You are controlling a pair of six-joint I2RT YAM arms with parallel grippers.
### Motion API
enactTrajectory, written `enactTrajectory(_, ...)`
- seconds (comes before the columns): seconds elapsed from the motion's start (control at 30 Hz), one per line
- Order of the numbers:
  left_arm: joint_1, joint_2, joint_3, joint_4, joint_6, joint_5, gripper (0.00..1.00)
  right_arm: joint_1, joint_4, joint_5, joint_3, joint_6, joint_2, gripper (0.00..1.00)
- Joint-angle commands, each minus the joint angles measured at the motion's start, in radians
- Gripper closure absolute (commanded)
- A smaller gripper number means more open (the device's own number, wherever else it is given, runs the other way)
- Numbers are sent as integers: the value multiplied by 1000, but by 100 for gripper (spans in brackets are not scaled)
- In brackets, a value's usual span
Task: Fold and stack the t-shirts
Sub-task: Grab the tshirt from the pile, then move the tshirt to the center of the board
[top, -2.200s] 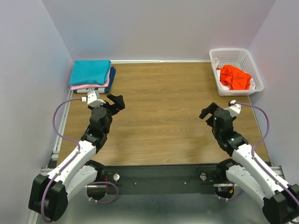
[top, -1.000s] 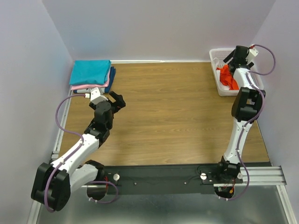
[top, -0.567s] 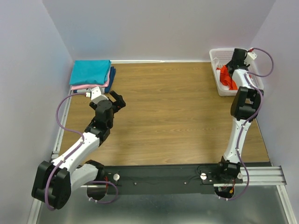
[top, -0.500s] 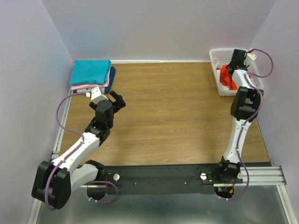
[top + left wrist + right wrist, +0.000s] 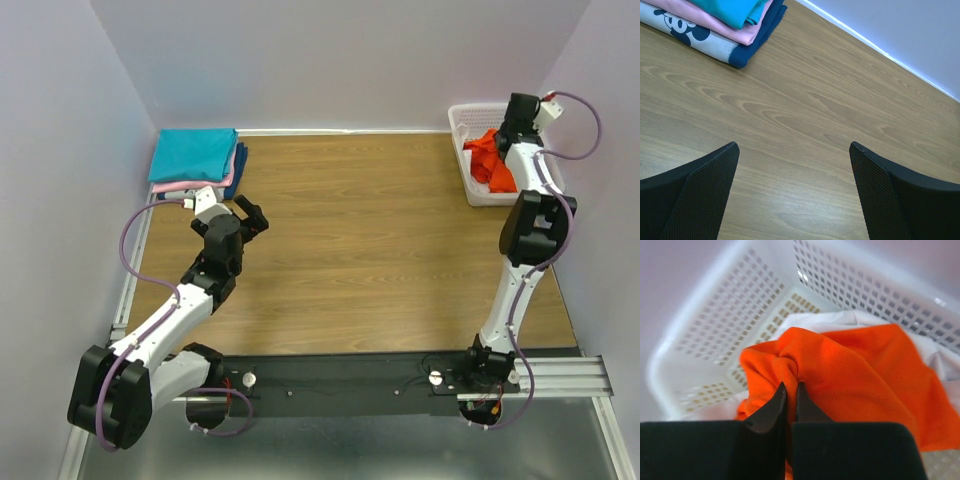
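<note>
I next need to lift the fold from the basket [image 5: 472,110] with my right gripper, go back toward the table's middle and let it drop from above onto the tabletop, where the wood is bare [image 5: 412,208].
An orange-red t-shirt [image 5: 494,160] lies crumpled in the white lattice basket [image 5: 472,110] at the far right corner. My right gripper [image 5: 497,141] reaches down into the basket. In the right wrist view it [image 5: 790,386] is shut on a raised fold of the orange-red t-shirt [image 5: 860,370]. A stack of folded t-shirts [image 5: 196,158] sits at the far left corner, teal on top, then pink, navy and white. My left gripper [image 5: 250,215] hovers over bare table a little nearer than the stack [image 5: 715,22], open and holding nothing [image 5: 792,147].
White cloth [image 5: 945,357] lies under the orange-red shirt inside the basket [image 5: 740,305]. Walls close the table at the back and on both sides. Wooden tabletop [image 5: 360,230] stretches between the stack and the basket.
My right gripper has gone from open to shut on a fold of the orange-red shirt, then risen a little, drawing the cloth up. The left arm has stayed put.
</note>
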Motion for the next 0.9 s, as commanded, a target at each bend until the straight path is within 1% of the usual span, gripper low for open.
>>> enactTrajectory(0.0,0,-26,22,-14,-3,-19,2,0,-1,-26,-19,-16,-195,99)
enactTrajectory(0.07,0,-30,25,-14,-1,2,2,1,-2,-50,-30,-16,-245,99)
enactTrajectory(0.1,2,-37,25,-14,1,13,2,2,-2,-84,-35,-18,-303,99)
enactTrajectory(0.27,0,-63,28,-27,-3,48,2,20,-4,-205,-53,-51,-449,99)
enactTrajectory(0.3,2,-76,30,-30,-4,54,2,21,-4,-283,-51,-59,-467,99)
enactTrajectory(0.33,2,-84,30,-30,-9,57,2,24,-4,-316,-50,-64,-510,99)
enactTrajectory(0.37,0,-99,25,-31,-9,64,2,32,-5,-381,-47,-62,-527,99)
enactTrajectory(0.47,0,-122,27,-37,-13,62,2,72,-9,-489,-38,-65,-599,99)
enactTrajectory(0.53,0,-144,31,-50,-18,64,2,115,-10,-531,-35,-79,-630,99)
enactTrajectory(0.57,2,-153,36,-57,-19,65,2,168,-12,-540,-33,-105,-657,99)
enactTrajectory(0.6,0,-167,37,-63,-22,68,2,185,-13,-570,-21,-114,-665,99)
enactTrajectory(0.63,0,-172,42,-77,-27,67,2,252,-15,-593,-15,-120,-676,99)
enactTrajectory(0.67,0,-184,44,-82,-35,64,2,273,-18,-651,-4,-119,-677,99)
enactTrajectory(0.7,0,-191,45,-88,-41,62,2,297,-21,-675,8,-116,-680,99)
enactTrajectory(0.87,0,-205,68,-139,-64,42,2,455,-25,-738,48,-119,-685,99)
